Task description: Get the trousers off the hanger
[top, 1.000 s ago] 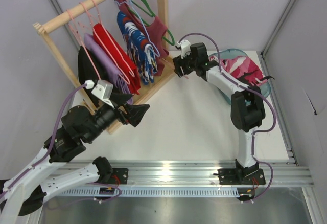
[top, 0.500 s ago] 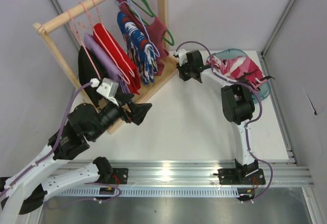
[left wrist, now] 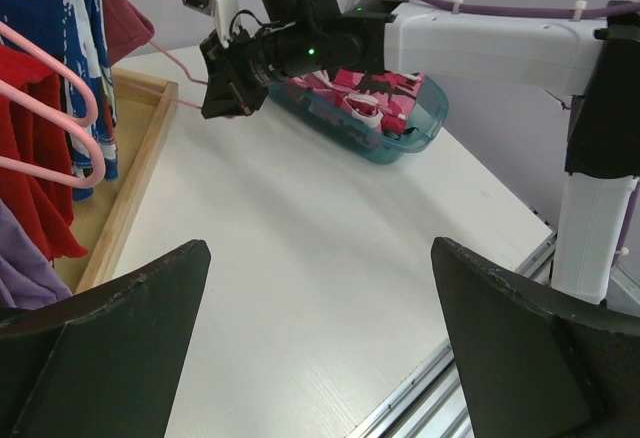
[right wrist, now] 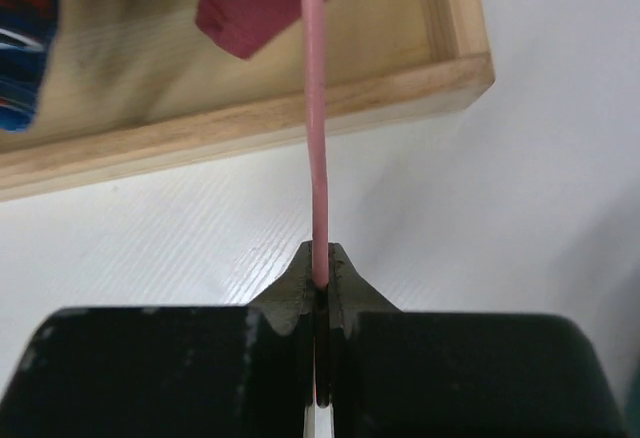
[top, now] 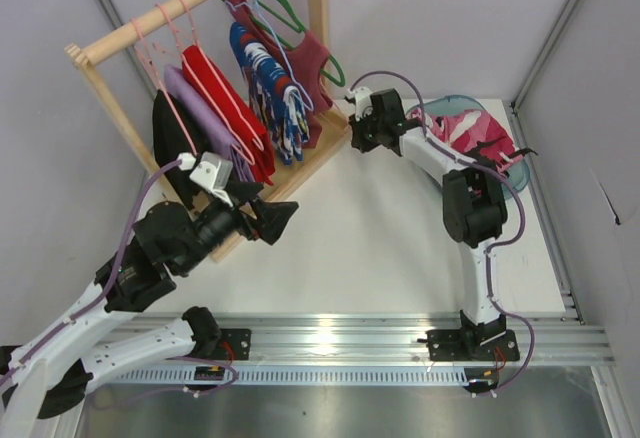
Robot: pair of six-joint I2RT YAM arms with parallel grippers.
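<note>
I will raise my right gripper and move it outward next, to carry the hanger up beside the rack's far post (top: 318, 6) and release it there, because the trousers are in the basket.
The trousers (top: 470, 133), bright pink with red, white and black patches, lie bunched in a teal basket (top: 515, 173) at the back right; the left wrist view shows the trousers (left wrist: 365, 88) there too. My right gripper (top: 358, 128) is by the wooden rack's right foot, shut on the thin pale-pink wire of the hanger (right wrist: 312, 108). The wire runs straight up out of the right gripper (right wrist: 319, 263), its top out of view. My left gripper (top: 275, 220) hangs open over the table, and nothing lies in the left gripper (left wrist: 320, 258).
A wooden rack (top: 110, 43) fills the back left, carrying a red garment (top: 225, 98), a blue patterned one (top: 265, 78), a lilac one (top: 195, 118) and a green hanger (top: 300, 23). Its wooden base tray (right wrist: 250, 123) lies just beyond my right fingers.
My right gripper has shut on the hanger's wire and its arm has lowered the gripper a little. The left arm has shifted only slightly.
</note>
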